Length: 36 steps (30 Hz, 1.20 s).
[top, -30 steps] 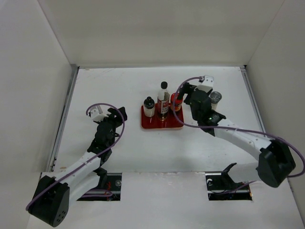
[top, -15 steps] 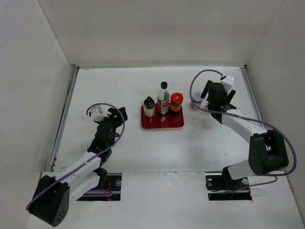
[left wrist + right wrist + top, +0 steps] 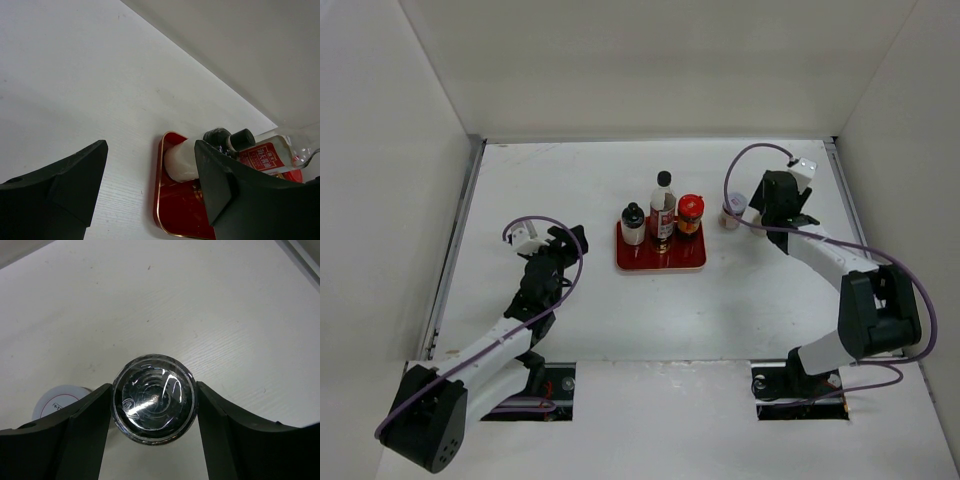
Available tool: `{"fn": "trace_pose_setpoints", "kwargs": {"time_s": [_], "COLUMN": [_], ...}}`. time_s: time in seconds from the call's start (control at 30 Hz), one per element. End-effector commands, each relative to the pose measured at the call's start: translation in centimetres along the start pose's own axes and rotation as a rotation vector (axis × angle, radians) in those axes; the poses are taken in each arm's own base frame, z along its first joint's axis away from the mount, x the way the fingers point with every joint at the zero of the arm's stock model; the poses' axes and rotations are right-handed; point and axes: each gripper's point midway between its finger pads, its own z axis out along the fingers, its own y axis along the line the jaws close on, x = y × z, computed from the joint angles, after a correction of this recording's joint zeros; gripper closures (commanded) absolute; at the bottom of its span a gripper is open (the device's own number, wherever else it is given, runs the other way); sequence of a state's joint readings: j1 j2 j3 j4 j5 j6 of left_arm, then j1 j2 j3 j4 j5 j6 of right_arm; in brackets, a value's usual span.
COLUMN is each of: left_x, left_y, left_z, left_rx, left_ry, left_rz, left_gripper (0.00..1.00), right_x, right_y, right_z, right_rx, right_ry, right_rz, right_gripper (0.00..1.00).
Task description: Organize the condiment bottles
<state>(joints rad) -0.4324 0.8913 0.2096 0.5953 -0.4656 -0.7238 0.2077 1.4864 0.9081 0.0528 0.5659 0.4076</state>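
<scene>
I will next lift the shaker across to the left in the top view with my right gripper. Then I will lower it and release it on the tray's bare strip (image 3: 643, 258) before the white bottle.
On the red tray (image 3: 660, 258) stand the short white black-capped bottle (image 3: 633, 224), the tall clear bottle (image 3: 663, 205) and the red-lidded jar (image 3: 691, 213). The white-lidded jar (image 3: 732, 208) stands on the table right of the tray. My right gripper (image 3: 770, 208) is right beside it, covering the grey-lidded shaker. In the right wrist view the gripper (image 3: 154, 400) is shut on the shaker (image 3: 154, 398), both fingers against its lid, with the white-lidded jar (image 3: 57, 402) at the left. My left gripper (image 3: 565, 240) is open and empty, left of the tray.
The left wrist view shows the open gripper (image 3: 150, 145) facing the tray's near corner (image 3: 165, 210), the white bottle (image 3: 182, 160) and the clear bottle (image 3: 270, 152). White walls enclose the table on three sides.
My right gripper has moved right from the red-lidded jar on the tray to the shaker and now sits over it. The left arm has not moved.
</scene>
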Motion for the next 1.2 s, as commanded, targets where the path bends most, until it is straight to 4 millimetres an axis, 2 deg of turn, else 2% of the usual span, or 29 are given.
{"fn": "trace_pose_setpoints", "kwargs": {"time_s": [0.0, 0.03, 0.17, 0.3, 0.43, 0.5, 0.6, 0.7, 0.8, 0.93, 1.03, 1.17], "left_x": [-1.4, -1.4, -1.4, -1.3, -1.4, -1.6, -1.5, -1.3, -1.3, -1.4, -1.4, -1.5], "left_y": [-1.3, -1.2, -1.2, -1.0, -1.2, -0.9, -1.1, -0.9, -1.0, -0.8, -1.0, -0.7], "left_z": [-0.1, -0.2, -0.2, -0.1, -0.2, -0.1, -0.1, 0.0, -0.1, 0.0, -0.1, -0.1], "left_rx": [0.046, 0.043, 0.046, 0.038, 0.045, 0.037, 0.043, 0.034, 0.041, 0.032, 0.041, 0.032], "left_ry": [-0.046, -0.048, -0.044, -0.044, -0.047, -0.055, -0.048, -0.047, -0.043, -0.047, -0.045, -0.049], "left_rz": [-0.042, -0.042, -0.041, -0.039, -0.043, -0.045, -0.044, -0.04, -0.041, -0.04, -0.042, -0.041], "left_gripper": [0.31, 0.31, 0.31, 0.31, 0.31, 0.31, 0.31, 0.31, 0.31, 0.31, 0.31, 0.31], "right_x": [-3.6, -4.1, -5.7, -4.8, -3.1, -2.3, -1.6, -1.0, -0.3, 1.4, 3.4, 5.7], "right_y": [0.5, 0.4, 0.9, 3.8, 7.5, 10.0, 14.5, 19.1, 22.7, 25.6, 26.9, 27.1], "right_z": [-1.0, -1.6, -6.3, -11.6, -15.9, -18.2, -21.2, -23.3, -24.1, -24.3, -23.1, -21.7], "right_rx": [-0.022, -0.023, -0.067, -0.184, -0.332, -0.436, -0.591, -0.731, -0.802, -0.838, -0.826, -0.792], "right_ry": [-0.087, -0.104, -0.188, -0.21, -0.186, -0.163, -0.144, -0.146, -0.141, -0.132, -0.126, -0.109], "right_rz": [0.067, 0.074, 0.088, 0.047, -0.004, -0.017, 0.007, 0.036, 0.031, 0.018, -0.025, -0.072], "right_gripper": [0.46, 0.46, 0.47, 0.47, 0.47, 0.48, 0.48, 0.49, 0.48, 0.48, 0.48, 0.46]}}
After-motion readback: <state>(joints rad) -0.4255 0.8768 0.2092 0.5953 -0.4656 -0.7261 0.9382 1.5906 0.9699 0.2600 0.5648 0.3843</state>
